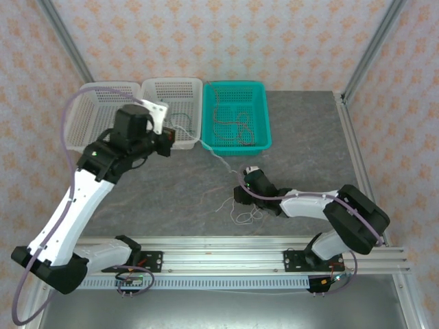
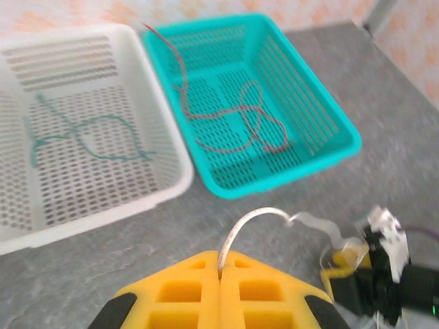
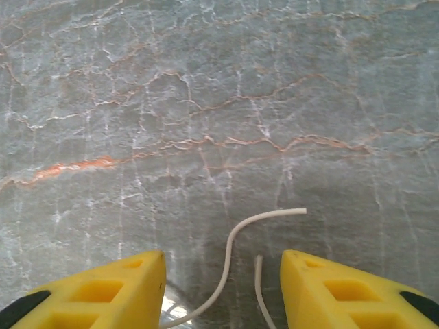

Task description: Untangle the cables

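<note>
My left gripper swings up and outward next, then brings the white cable (image 1: 218, 159) down into the leftmost white basket and releases it.
My left gripper (image 1: 168, 145) hovers by the white baskets, shut on the white cable (image 2: 255, 216), which arches out from between its yellow fingers (image 2: 180, 288). That white cable (image 1: 218, 159) runs across the grey table to my right gripper (image 1: 241, 192), with loose loops (image 1: 243, 216) lying beside it. In the right wrist view the right gripper (image 3: 223, 274) stands open low over the table, two strands of the white cable (image 3: 230, 264) lying between its fingers untouched. A green cable (image 2: 82, 133) lies in a white basket (image 2: 171, 185). A reddish-brown cable (image 2: 233, 127) lies in the teal basket (image 2: 343, 147).
A second white basket (image 1: 103, 110) stands at the far left, next to the one with the green cable (image 1: 180, 120) and the teal basket (image 1: 264, 140). Metal frame posts rise at the back corners. An aluminium rail (image 1: 219, 260) runs along the near edge.
</note>
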`<state>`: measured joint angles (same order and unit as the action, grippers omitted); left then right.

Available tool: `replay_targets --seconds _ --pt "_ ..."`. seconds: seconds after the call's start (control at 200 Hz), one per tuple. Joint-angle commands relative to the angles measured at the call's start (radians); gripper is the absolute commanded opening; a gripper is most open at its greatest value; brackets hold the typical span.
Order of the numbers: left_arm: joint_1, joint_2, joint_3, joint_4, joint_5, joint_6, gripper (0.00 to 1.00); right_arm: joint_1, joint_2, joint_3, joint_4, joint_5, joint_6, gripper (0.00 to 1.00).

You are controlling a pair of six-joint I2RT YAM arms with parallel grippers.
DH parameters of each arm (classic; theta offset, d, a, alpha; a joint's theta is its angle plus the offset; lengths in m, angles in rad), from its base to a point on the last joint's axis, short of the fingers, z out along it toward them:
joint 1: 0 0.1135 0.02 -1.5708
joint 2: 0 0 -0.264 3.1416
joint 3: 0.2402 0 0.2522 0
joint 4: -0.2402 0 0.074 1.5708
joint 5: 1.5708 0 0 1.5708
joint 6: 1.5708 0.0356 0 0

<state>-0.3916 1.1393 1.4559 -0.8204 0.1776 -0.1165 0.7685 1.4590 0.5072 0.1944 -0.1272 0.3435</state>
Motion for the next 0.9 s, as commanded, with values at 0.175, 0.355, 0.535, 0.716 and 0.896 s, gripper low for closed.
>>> replay_targets --seconds 0.175,0.355,0.535,0.716,0.896 --pt "0.183 0.056 0.195 -0.089 -0.018 -0.162 0.0 -0.037 -0.012 0.002 -0.007 0.003 0.016 0.5" --pt "0.372 0.122 0.319 -0.068 0.09 -0.211 0.0 -0.04 -0.035 -0.024 -0.012 0.005 0.057 0.56" --pt "0.471 0.245 0.494 -0.046 0.217 -0.239 0.0 -0.047 -0.042 -0.032 -0.029 0.023 0.064 0.56" --pt "0.503 0.357 0.665 -0.031 0.233 -0.272 0.0 -0.049 -0.087 -0.027 -0.033 -0.004 0.067 0.63" --pt "0.605 0.47 0.865 -0.014 0.22 -0.31 0.0 -0.049 -0.205 -0.026 -0.082 -0.026 0.068 0.74"
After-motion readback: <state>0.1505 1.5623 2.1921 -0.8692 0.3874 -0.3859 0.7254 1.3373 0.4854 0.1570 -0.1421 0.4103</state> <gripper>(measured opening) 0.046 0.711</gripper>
